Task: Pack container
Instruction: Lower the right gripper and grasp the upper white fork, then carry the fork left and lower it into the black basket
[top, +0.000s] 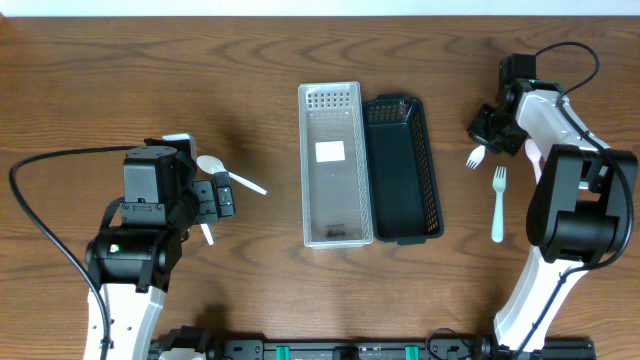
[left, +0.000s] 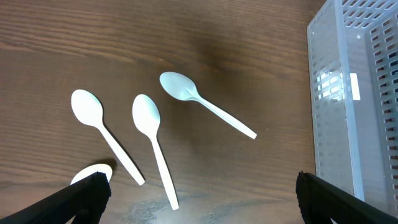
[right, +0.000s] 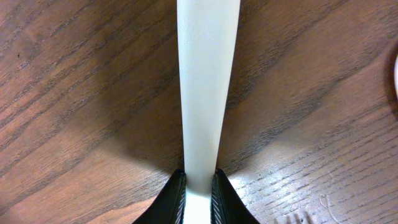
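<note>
The black basket (top: 403, 170) is empty, so the robot's right gripper will next raise the white fork (top: 476, 156) over the basket and lower it in.
A clear plastic container (top: 330, 165) lies at the table's middle, with a black basket (top: 403, 170) against its right side. My left gripper (top: 215, 200) is open and empty above several white spoons. The left wrist view shows three whole spoons (left: 149, 124), the bowl of another (left: 93, 173) beside the left finger, and the container's wall (left: 336, 106) at right. The open jaws (left: 199, 199) are apart from the spoons. My right gripper (top: 488, 140) is shut on a white fork (top: 476, 156), its handle (right: 208, 81) pinched between the fingers (right: 199, 193) just above the wood.
A second white fork (top: 498, 205) lies on the table right of the black basket, below my right gripper. One spoon (top: 215, 165) shows beside the left arm in the overhead view. Cables run along both arms.
</note>
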